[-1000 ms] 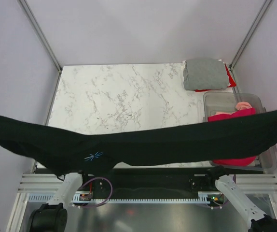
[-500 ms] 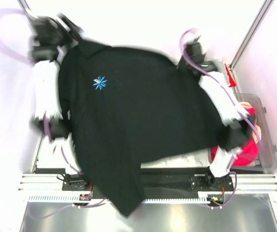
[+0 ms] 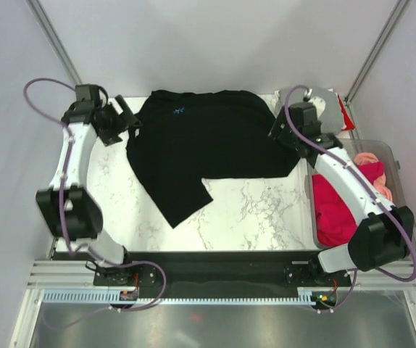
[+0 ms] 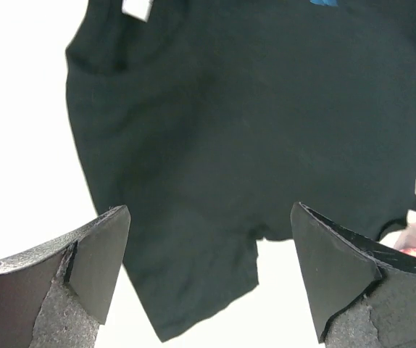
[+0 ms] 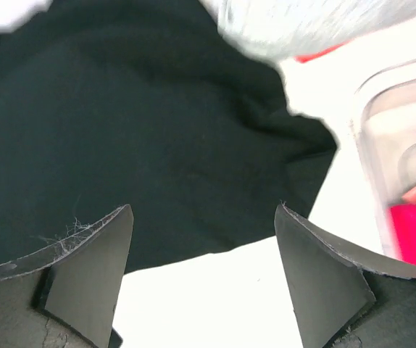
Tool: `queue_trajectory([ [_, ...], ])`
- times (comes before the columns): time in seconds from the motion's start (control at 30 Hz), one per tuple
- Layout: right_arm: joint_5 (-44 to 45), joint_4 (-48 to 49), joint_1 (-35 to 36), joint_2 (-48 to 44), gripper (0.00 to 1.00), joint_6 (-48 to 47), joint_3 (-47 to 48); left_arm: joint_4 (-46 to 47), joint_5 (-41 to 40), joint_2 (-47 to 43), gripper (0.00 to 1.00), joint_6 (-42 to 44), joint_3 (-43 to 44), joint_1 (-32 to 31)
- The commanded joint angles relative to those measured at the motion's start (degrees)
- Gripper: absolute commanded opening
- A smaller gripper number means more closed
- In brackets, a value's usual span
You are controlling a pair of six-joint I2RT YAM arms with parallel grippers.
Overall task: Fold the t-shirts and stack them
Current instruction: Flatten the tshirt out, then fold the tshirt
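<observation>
The shirt's near corner, a sleeve, juts past the shirt's side, so my left gripper next needs to go back and down along the shirt's edge onto it, where the sleeve starts.
The large black t-shirt (image 3: 208,141) lies spread over the back of the marble table, its blue logo (image 3: 178,111) near the far edge and one part trailing toward the front left. My left gripper (image 3: 130,119) stands open just off its left edge, holding nothing. The left wrist view has the open left gripper (image 4: 209,217) above the black cloth (image 4: 251,109). My right gripper (image 3: 276,133) is open over the shirt's right edge. Its wrist view shows the right gripper (image 5: 204,210) empty above the black hem (image 5: 121,123). A folded grey t-shirt (image 3: 328,101) sits at the back right.
A clear plastic tub (image 3: 402,190) stands along the right edge with a crimson shirt (image 3: 335,210) and a salmon-pink one (image 3: 371,158) inside. A bit of red cloth (image 3: 346,116) shows under the grey shirt. Bare marble (image 3: 251,210) lies in front of the black shirt.
The black shirt was stretched in the air between both shut grippers. It swung out over the table, both grippers opened and let go, and it now lies at the back.
</observation>
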Motion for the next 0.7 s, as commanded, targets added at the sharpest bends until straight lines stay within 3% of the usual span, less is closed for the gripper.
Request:
queue_trajectory([
  [0.0, -6.2, 5.1, 0.3, 3.6, 0.86, 1.9, -7.7, 6.6, -3.8, -11.2, 0.98, 2.4, -11.7, -2.1],
  [0.2, -7.1, 6.5, 0.2, 6.4, 0.86, 2.8, -11.8, 17.4, -4.4, -24.6, 0.96, -1.6, -40.3, -6.3],
  [0.4, -5.7, 6.2, -1.6, 8.8, 0.81, 5.1, -15.3, 24.1, -0.6, -27.3, 0.93, -6.2, -52.5, -6.4],
  [0.67, -0.6, 6.3, -1.9, 11.4, 0.76, 7.0, -20.0, 32.6, -2.1, -27.7, 0.90, -12.1, -63.3, -14.2],
])
